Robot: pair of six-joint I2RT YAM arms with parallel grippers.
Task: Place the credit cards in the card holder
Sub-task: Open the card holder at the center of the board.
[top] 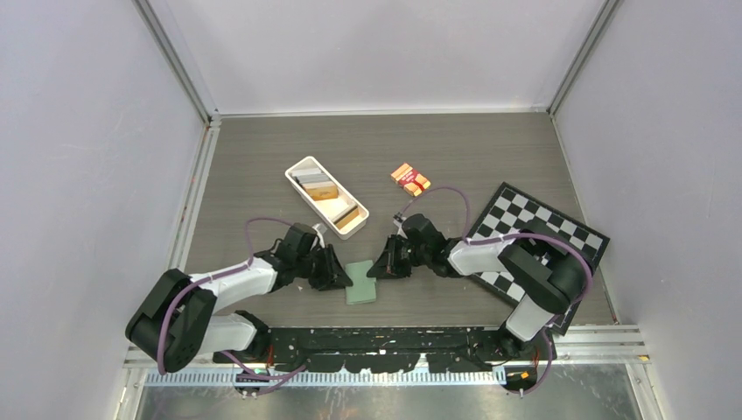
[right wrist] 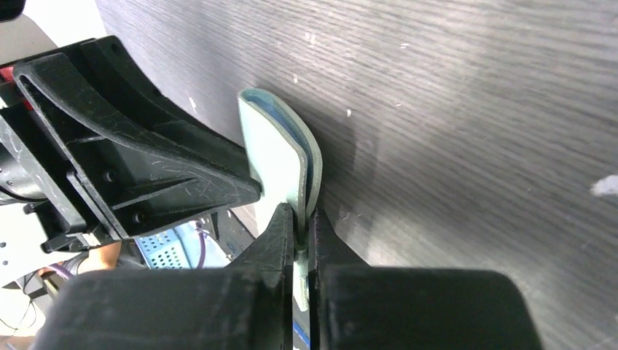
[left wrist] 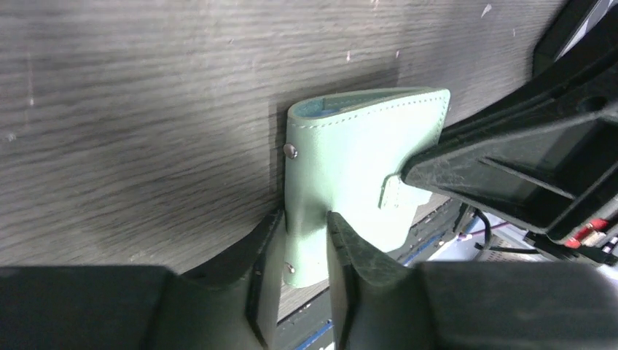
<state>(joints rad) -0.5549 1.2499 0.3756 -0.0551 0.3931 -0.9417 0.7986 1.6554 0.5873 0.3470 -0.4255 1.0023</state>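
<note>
The table between the holder (top: 360, 283) and the chessboard is bare, so my right gripper should lift, shift toward the chessboard, then let the holder drop onto that open wood.
The sage-green card holder (top: 360, 283) is roughly flat, its broad face up, at the table near the front, held between both grippers. My left gripper (left wrist: 306, 244) is shut on its lower folded side, beside a metal stud. The holder (left wrist: 357, 157) shows its clasp tab and a slightly parted top with blue lining. My right gripper (right wrist: 301, 219) is shut on the thin edge of the holder (right wrist: 277, 149), seen end-on with its two leaves slightly parted. The credit cards (top: 324, 188), gold-tan, grey and dark, lie in the white tray (top: 293, 178) behind the left arm.
An orange-and-red banded packet (top: 409, 178) lies behind the right gripper. A black-and-white chessboard (top: 525, 219) lies under the right arm at the right. Grey walls close in the wooden table on three sides.
</note>
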